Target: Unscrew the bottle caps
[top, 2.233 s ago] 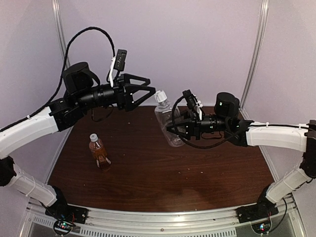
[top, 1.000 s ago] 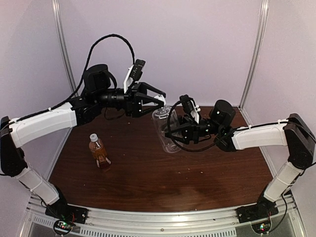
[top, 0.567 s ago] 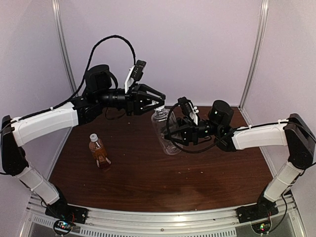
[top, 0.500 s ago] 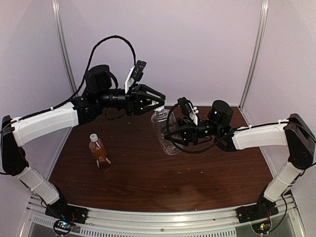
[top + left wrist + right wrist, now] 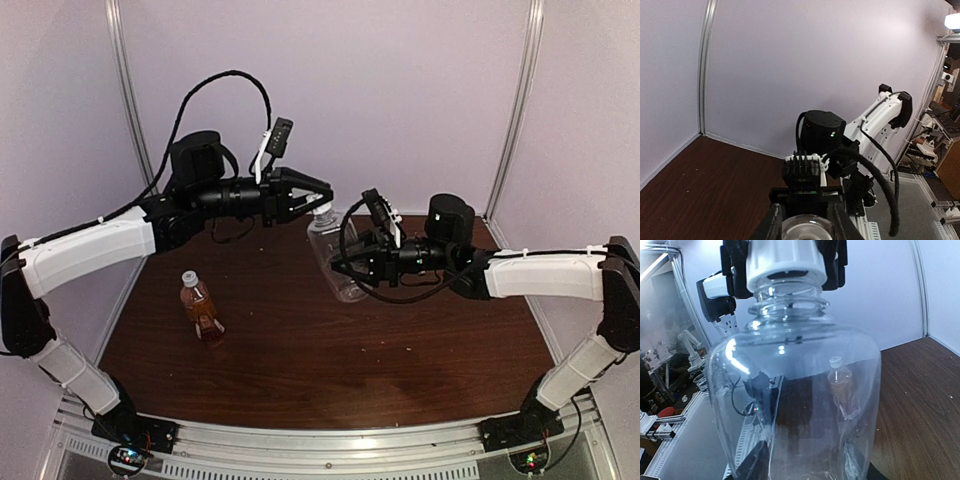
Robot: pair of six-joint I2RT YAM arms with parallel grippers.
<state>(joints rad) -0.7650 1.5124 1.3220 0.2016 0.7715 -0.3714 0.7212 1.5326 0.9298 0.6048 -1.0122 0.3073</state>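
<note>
My left gripper lowers from the clear bottle's neck next, fingers tilting downward, and releases the white cap (image 5: pixel 322 212) on the bare middle of the brown table.
The clear bottle (image 5: pixel 335 258) hangs tilted above the table, and my right gripper (image 5: pixel 347 266) is shut around its body. It fills the right wrist view as the clear bottle (image 5: pixel 795 405), with the right gripper (image 5: pixel 805 471) low at its base. Its white cap (image 5: pixel 322 212) sits between the fingers of my left gripper (image 5: pixel 322 204), which is shut on it. The same cap (image 5: pixel 785 262) shows with black fingers (image 5: pixel 733 270) on either side. From the left wrist, the cap (image 5: pixel 807 229) lies in my left gripper (image 5: pixel 807 226). The amber bottle (image 5: pixel 201 308) stands capped (image 5: pixel 189 278) at the left.
The brown table (image 5: pixel 330 370) is walled by pale panels at the back and sides. A black cable (image 5: pixel 225 85) loops above the left arm. The metal rail (image 5: pixel 330 445) with both arm bases runs along the near edge.
My left gripper has closed its fingers onto the clear bottle's cap. The right gripper has kept its hold on the bottle and shifted slightly with it.
</note>
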